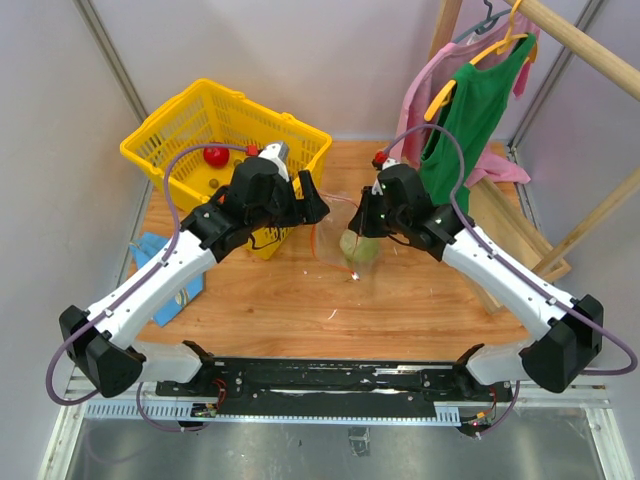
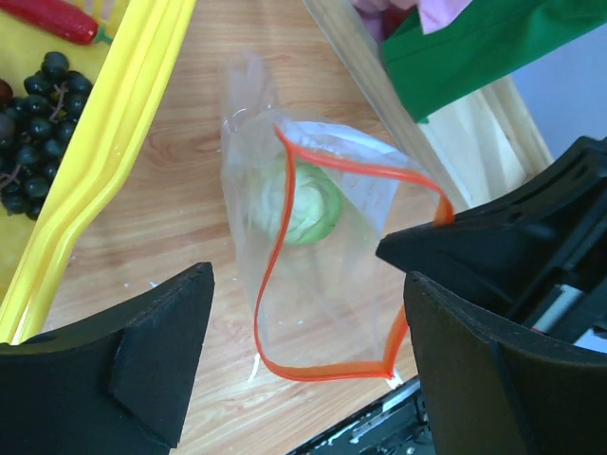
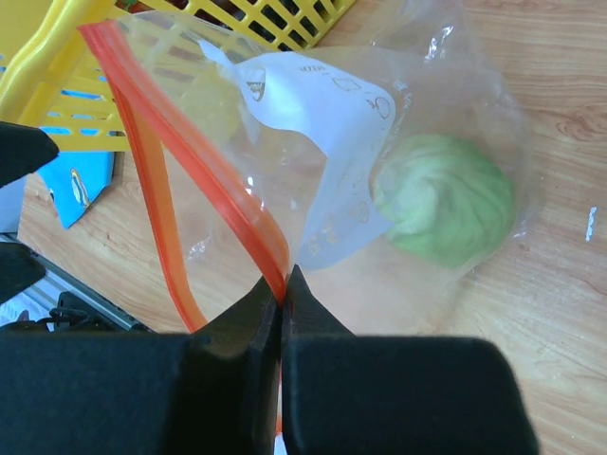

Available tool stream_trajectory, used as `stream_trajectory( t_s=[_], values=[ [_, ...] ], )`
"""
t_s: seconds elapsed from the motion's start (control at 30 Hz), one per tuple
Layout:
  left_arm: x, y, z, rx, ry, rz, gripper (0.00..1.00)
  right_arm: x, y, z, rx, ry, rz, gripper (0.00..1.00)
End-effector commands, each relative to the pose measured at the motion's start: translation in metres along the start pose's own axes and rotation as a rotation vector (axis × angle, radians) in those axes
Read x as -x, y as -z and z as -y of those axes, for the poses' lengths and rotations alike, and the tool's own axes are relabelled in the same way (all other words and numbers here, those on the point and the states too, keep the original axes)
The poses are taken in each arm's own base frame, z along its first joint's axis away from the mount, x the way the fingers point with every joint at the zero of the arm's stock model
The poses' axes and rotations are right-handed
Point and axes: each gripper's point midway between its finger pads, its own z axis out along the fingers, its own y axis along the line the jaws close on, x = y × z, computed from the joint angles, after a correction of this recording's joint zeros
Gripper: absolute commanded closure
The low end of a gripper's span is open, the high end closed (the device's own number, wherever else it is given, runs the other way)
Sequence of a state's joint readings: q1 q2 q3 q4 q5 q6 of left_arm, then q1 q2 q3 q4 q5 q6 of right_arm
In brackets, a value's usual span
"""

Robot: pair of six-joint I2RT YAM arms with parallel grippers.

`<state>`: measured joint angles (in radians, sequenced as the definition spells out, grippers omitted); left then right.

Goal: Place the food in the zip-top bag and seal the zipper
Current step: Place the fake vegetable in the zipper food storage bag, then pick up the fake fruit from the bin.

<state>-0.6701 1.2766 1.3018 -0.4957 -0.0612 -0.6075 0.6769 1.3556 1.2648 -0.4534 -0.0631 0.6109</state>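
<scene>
The cabbage (image 2: pixel 308 204) is in the bag, so the robot's left gripper will next cross the basket's rim and go down onto the basket's grape bunch (image 2: pixel 9 124), which is below the gripper and to its left in the top view.
The clear zip-top bag (image 2: pixel 322 294) stands between my grippers with its mouth open. Its red-orange zipper strip (image 2: pixel 270 246) forms a wide loop. The light-green ball (image 2: pixel 308 204) lies inside the bag; it also shows in the right wrist view (image 3: pixel 444 199) and the top view (image 1: pixel 355 245). My right gripper (image 3: pixel 283 284) is shut on the zipper strip (image 3: pixel 237 204) and holds that side up. My left gripper (image 2: pixel 305 313) is open and empty, just above the bag's mouth. The grape bunch (image 2: pixel 38 123) lies in the yellow basket (image 2: pixel 114 142). A red round fruit (image 1: pixel 214 155) is in the basket too.
The yellow mesh basket (image 1: pixel 225 130) stands at the back left, close behind my left gripper (image 1: pixel 312 206). A blue packet (image 1: pixel 165 270) lies at the left. Green and pink clothes (image 1: pixel 470 110) hang on a wooden rack at the back right, near my right gripper (image 1: pixel 363 222).
</scene>
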Motion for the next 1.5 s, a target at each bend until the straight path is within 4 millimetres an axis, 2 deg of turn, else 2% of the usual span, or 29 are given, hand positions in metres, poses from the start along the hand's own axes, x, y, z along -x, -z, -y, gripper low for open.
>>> stream_trajectory(
  t_s=[0.0,0.13,0.23,0.37,0.47,0.73,0.93,1.27,1.47],
  values=[
    [-0.007,0.006,-0.005,0.017,-0.057,-0.035,0.16,0.013,0.01,-0.004,0.031,-0.023,0.055,0.99],
    [-0.023,0.001,-0.009,0.013,-0.061,-0.084,0.18,0.014,0.012,-0.002,0.027,-0.023,0.061,0.99],
    [-0.021,0.001,-0.013,0.038,-0.072,-0.086,0.18,0.015,0.015,0.002,0.014,-0.02,0.073,0.99],
    [0.006,0.01,-0.007,0.052,-0.132,-0.021,0.18,0.016,0.02,0.012,-0.029,-0.004,0.088,0.99],
    [0.028,0.016,-0.011,0.113,-0.191,0.019,0.17,0.014,0.024,0.019,-0.06,0.01,0.096,0.99],
    [0.086,0.013,-0.061,0.302,-0.126,0.072,0.16,0.011,0.031,0.034,-0.116,0.035,0.111,0.99],
    [0.105,-0.002,-0.099,0.381,-0.074,0.057,0.17,0.012,0.036,0.041,-0.152,0.065,0.123,0.99],
    [0.108,-0.052,-0.177,0.514,0.027,-0.029,0.17,0.014,0.036,0.041,-0.154,0.112,0.114,0.99],
    [0.072,-0.098,-0.213,0.563,0.03,-0.171,0.26,0.016,0.033,0.043,-0.163,0.141,0.106,0.99]
  ],
)
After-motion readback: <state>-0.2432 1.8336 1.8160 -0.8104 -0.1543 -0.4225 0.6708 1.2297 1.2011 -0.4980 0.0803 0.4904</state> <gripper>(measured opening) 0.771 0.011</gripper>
